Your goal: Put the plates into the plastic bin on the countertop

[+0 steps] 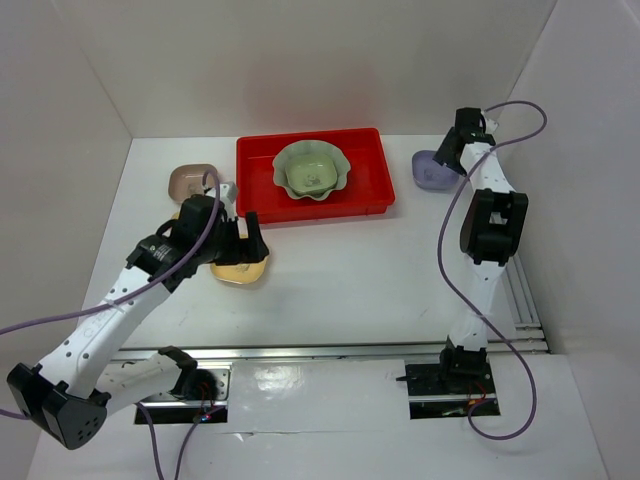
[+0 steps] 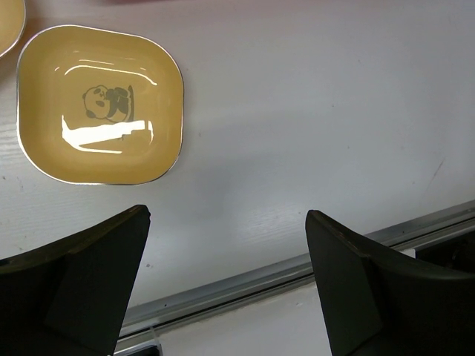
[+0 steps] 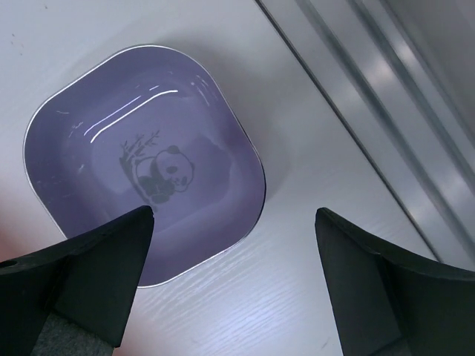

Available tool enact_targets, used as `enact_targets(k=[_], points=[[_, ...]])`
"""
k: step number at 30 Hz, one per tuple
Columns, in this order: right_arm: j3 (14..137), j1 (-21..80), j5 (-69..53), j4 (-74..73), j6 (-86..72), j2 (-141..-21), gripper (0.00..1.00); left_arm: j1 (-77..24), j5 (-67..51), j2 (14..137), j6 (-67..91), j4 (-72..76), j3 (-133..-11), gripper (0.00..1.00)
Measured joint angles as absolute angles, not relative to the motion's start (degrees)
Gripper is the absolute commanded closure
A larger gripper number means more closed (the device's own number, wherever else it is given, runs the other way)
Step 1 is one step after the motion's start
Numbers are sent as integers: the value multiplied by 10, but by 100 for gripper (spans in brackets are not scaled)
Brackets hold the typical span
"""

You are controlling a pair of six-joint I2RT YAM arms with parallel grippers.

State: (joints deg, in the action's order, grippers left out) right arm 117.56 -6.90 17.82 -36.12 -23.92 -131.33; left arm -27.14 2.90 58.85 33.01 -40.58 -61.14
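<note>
My right gripper will next lower astride the lavender panda dish [image 1: 428, 172] at the dish's rim facing the bar.
The red plastic bin [image 1: 375, 172] stands at the back centre of the white countertop [image 1: 350, 280]. In it lies the large pale green scalloped dish [image 1: 335, 160], with a small green dish [image 1: 310, 178] nested inside. A brownish-pink dish [image 1: 190, 180] sits left of the bin. My left gripper [image 1: 243, 243] is open and empty above a yellow panda dish [image 1: 240, 270], which lies up and left of the fingers in the left wrist view [image 2: 100, 104]. My right gripper [image 1: 445, 153] is open and empty over the lavender panda dish [image 1: 428, 172]; its left finger [image 3: 96, 267] overlaps the dish's [image 3: 145, 163] near edge.
The rim of a second yellowish dish [image 2: 7, 30] shows at the top left of the left wrist view. A metal rail [image 2: 297, 268] runs along the near edge, and another rail [image 3: 371, 89] lies beside the lavender dish. White walls [image 1: 60, 150] enclose the counter.
</note>
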Motion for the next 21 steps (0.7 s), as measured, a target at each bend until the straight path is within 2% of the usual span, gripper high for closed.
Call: enact_targets(k=[9,18,21], points=[[1150,-67,200,-342,-203,-1313,7,-272,28,588,328,-404,-609,0],[1052,-64,212,-297,-212,-1314,28,-282,27,588,324,-402,-607,0],[1036,-67,212,-281,-216,-1313,40,-282,27,588,317,-402,-607,0]])
